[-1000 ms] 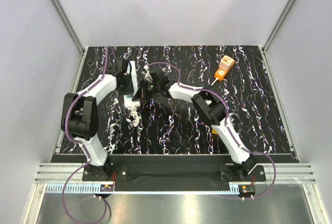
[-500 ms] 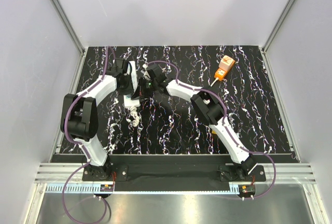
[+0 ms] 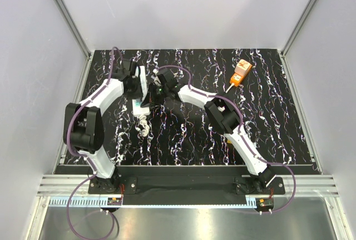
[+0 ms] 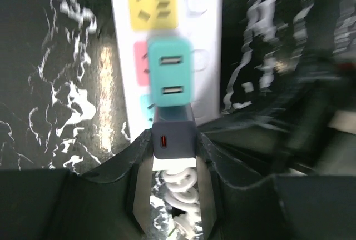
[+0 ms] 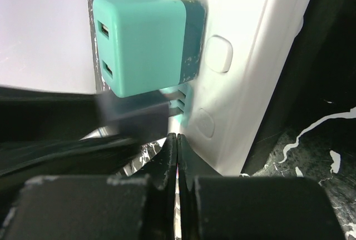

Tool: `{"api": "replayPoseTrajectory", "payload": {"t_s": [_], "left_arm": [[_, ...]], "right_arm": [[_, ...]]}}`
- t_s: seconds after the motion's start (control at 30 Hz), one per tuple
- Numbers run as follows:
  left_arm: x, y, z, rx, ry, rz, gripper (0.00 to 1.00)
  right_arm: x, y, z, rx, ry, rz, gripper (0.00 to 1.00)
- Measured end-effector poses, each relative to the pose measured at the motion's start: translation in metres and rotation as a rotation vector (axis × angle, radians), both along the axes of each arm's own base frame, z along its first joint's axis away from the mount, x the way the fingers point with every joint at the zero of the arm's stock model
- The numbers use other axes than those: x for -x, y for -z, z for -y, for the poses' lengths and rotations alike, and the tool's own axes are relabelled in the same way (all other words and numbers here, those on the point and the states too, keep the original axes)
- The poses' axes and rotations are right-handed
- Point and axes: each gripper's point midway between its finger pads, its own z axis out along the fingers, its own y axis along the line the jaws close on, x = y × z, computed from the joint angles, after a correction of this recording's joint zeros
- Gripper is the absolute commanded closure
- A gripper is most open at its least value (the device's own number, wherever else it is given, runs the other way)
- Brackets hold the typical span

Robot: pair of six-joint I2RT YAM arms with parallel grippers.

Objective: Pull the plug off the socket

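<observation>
The plug's pins show, so I will swing my left gripper off the socket, to the left in the top view, and let go of the plug by the table's near corner.
The socket [image 4: 206,34] is a long white strip with yellow, pink and teal outlet squares; it lies a little left of the middle of the table [image 3: 137,105]. A teal USB charger [image 4: 169,73] sits in the pink outlet. My left gripper [image 4: 173,140] is shut on a dark grey plug [image 4: 173,131] over the teal outlet. In the right wrist view this plug [image 5: 133,119] is blurred and its prongs show, partly out of the socket [image 5: 250,68]. My right gripper [image 5: 177,140] is shut and empty, its tips against the strip's face beside the plug.
A white coiled cord [image 4: 181,181] leaves the strip's near end toward the table's front edge [image 3: 143,124]. An orange device [image 3: 240,73] lies at the back right. Both arms come close together over the strip, and the grey walls stand just behind it.
My left arm has shifted slightly upward with the dark grey plug in its fingers. My right gripper has stayed against the strip.
</observation>
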Motion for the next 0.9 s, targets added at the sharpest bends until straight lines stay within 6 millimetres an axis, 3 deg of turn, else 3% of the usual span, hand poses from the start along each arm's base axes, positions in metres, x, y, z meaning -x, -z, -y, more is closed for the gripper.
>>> {"api": "replayPoseTrajectory", "payload": {"t_s": [0.23, 0.43, 0.53, 0.77, 0.9], "left_arm": [[-0.018, -0.069, 0.009, 0.046, 0.012, 0.176, 1.0], [0.0, -0.096, -0.005, 0.034, -0.046, 0.242, 1.0], [0.026, -0.102, -0.031, 0.018, -0.143, 0.232, 1.0], [0.09, -0.093, -0.131, 0.012, -0.536, 0.147, 1.0], [0.133, -0.076, -0.149, -0.005, -0.754, 0.04, 1.0]], "right_arm": [[-0.001, 0.0, 0.0, 0.002, 0.005, -0.001, 1.0], [-0.001, 0.0, 0.0, 0.001, 0.004, -0.002, 1.0], [-0.001, 0.0, 0.0, 0.001, 0.004, -0.002, 1.0], [-0.002, 0.0, 0.0, 0.0, 0.002, -0.001, 1.0], [-0.003, 0.001, 0.002, 0.001, -0.001, 0.004, 1.0]]}}
